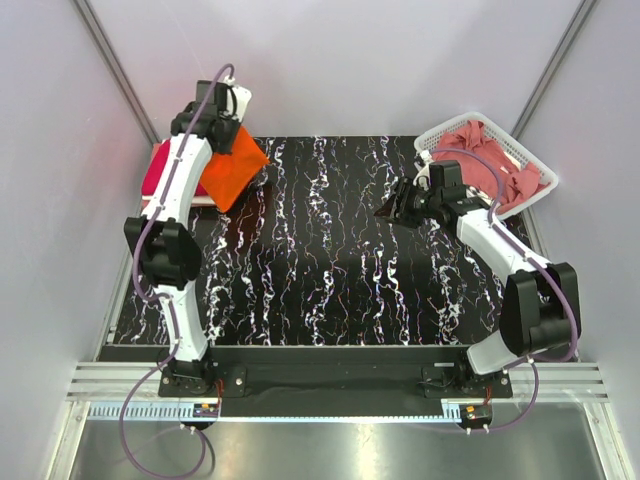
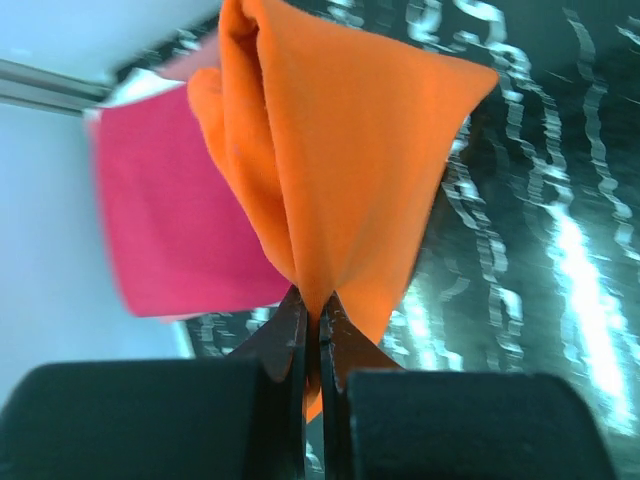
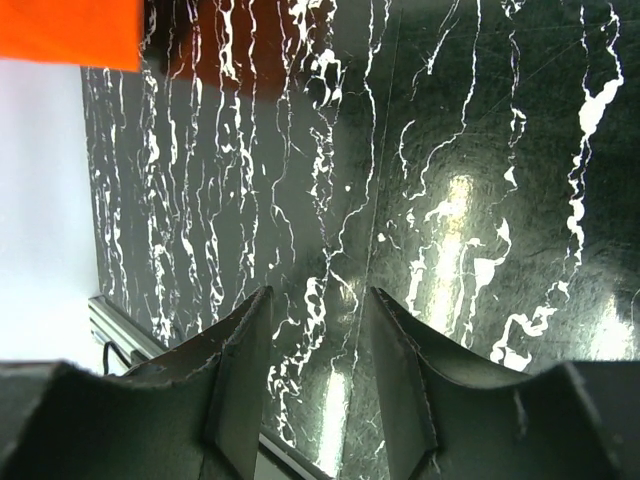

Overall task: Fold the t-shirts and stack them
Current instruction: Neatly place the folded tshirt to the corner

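The magenta t-shirt is below the left gripper and to its left in the top view, so the left gripper will move that way, then go down and release the overhanging orange t-shirt.
My left gripper [image 1: 228,135] is shut on the folded bright orange t-shirt [image 1: 235,170] and holds it at the back left, partly over a folded crimson-magenta t-shirt [image 1: 158,172] that lies on a pale one. In the left wrist view the orange t-shirt [image 2: 340,170] hangs from my pinched fingers [image 2: 290,335], with the magenta t-shirt [image 2: 170,220] beyond. My right gripper [image 1: 397,207] is open and empty above the black marbled table, near the basket. A corner of the orange t-shirt [image 3: 70,32] shows in the right wrist view. Dusty rose t-shirts [image 1: 487,155] lie crumpled in the basket.
The white lattice basket [image 1: 527,201] stands at the back right corner of the black marbled table [image 1: 330,260]. Grey walls close in on the left, right and back. A metal rail [image 1: 330,385] runs along the near edge by the arm bases.
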Robot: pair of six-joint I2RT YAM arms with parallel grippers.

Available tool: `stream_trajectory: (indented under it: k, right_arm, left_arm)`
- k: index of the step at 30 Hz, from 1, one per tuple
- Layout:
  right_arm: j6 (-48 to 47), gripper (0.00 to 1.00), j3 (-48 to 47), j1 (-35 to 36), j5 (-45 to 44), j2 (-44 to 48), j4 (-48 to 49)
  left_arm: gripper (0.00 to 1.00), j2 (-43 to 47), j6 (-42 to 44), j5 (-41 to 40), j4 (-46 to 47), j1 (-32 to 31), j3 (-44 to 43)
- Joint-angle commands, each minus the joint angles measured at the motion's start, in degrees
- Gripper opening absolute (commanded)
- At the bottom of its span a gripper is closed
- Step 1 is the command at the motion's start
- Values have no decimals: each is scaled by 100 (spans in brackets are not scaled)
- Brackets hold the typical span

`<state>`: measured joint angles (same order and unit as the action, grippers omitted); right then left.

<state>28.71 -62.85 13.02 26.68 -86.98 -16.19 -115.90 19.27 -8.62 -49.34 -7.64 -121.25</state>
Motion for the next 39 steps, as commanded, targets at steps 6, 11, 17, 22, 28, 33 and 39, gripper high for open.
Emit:
stream_trajectory:
  k: [6,11,17,22,28,33,39]
  right_arm:
    - [-339,50,-535,26,83,14,10]
    - [-375,51,-649,26,92,-91,1]
    - [-436,51,-694,34,66,-249,10]
    - [-436,51,-737,26,101,-363,10]
    - [-463,51,-711,26,92,-381,19]
    - [-463,51,-641,26,110,-372,98]
    - [-410,51,-641,26,198,-451,160]
  left_arm:
    - [0,-653,534,-237,188,543,-1304]
    - [0,-890,595,-227,275,746,-1577]
    - [0,-996,561,-350,407,1027,-1524]
    - [0,-979,570,-473,698,1256,-1357]
    - [0,-794,727,-518,1137,1370,-997]
    - [0,-961,684,-613,1208,1484,-962]
    - [0,-1224,649,-720,1620,1651,-866]
